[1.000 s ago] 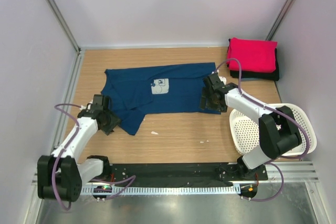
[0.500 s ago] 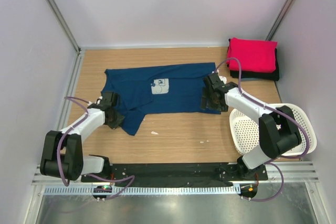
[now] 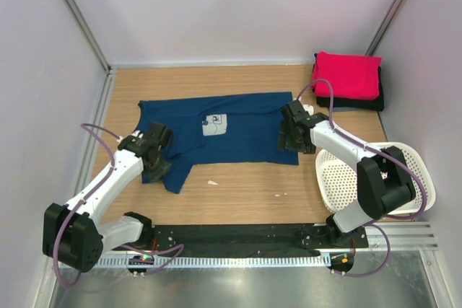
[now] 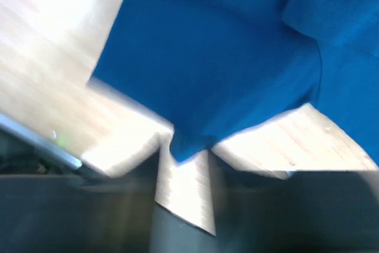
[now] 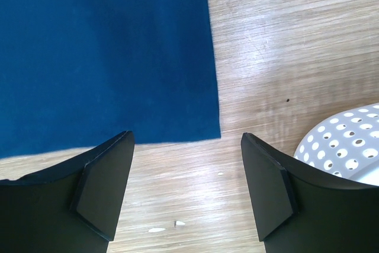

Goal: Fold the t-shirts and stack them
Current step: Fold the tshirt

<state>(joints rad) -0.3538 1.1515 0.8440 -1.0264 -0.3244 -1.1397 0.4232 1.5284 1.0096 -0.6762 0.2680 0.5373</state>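
Note:
My right gripper lowers straight onto the near hem corner point(image 3: 294, 161) of the navy blue t-shirt point(image 3: 245, 138) next and closes, since it lies flat between the open fingers.
The navy blue t-shirt point(image 3: 245, 138) lies spread on the wooden table, its pale print point(image 3: 214, 125) facing up. My left gripper point(image 3: 156, 154) is at its lower left part. The blurred left wrist view shows the jaws point(image 4: 185, 167) close together with a tip of blue cloth point(image 4: 225, 57) between them. My right gripper point(image 3: 291, 133) is open over the shirt's right hem. In the right wrist view its fingers point(image 5: 186, 188) straddle the near hem corner point(image 5: 106, 51), with bare table just below the hem. The pink-red t-shirt point(image 3: 346, 75) lies folded on the black one point(image 3: 375, 104) at the back right.
A white perforated basket point(image 3: 415, 196) stands at the right edge, beneath the right arm; its rim shows in the right wrist view point(image 5: 349, 146). Walls close in the table at the left, back and right. Small white scraps point(image 3: 213, 182) lie on the wood.
The navy shirt has shifted a little to the left, and its lower left flap moved with my left gripper. The left arm swung inward. The right gripper has hardly moved.

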